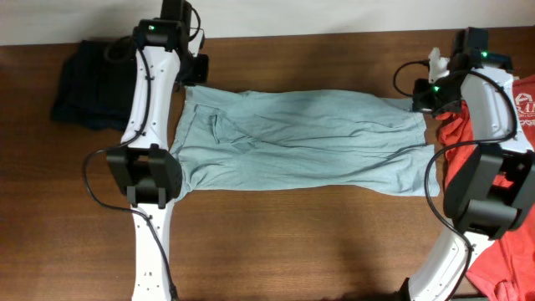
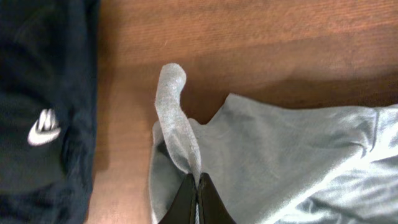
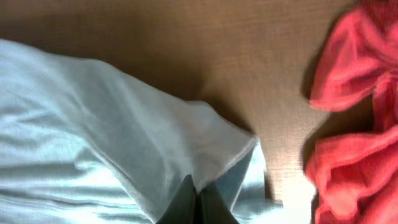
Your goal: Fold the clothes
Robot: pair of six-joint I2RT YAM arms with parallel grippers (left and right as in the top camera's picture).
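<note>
My right gripper will next bring the pinched edge back and down over the end of the shirt's near strip (image 1: 423, 170) and let go, because that strip is still uncovered.
A pale blue-grey T-shirt (image 1: 301, 142) lies folded lengthwise across the middle of the wooden table. My left gripper (image 1: 194, 77) is at the shirt's far left corner, shut on a strip of its cloth (image 2: 177, 134). At the far right corner my right gripper (image 1: 415, 102) pinches the shirt's edge (image 3: 211, 149), jaws shut. A red T-shirt (image 1: 510, 209) with white print lies crumpled at the right edge, under the right arm, and shows as red cloth (image 3: 354, 124) in the right wrist view.
A dark navy garment (image 1: 84, 84) with a white logo (image 2: 43, 127) lies at the far left of the table, just left of the left arm. Bare wood table (image 1: 292, 242) runs in front of the shirt.
</note>
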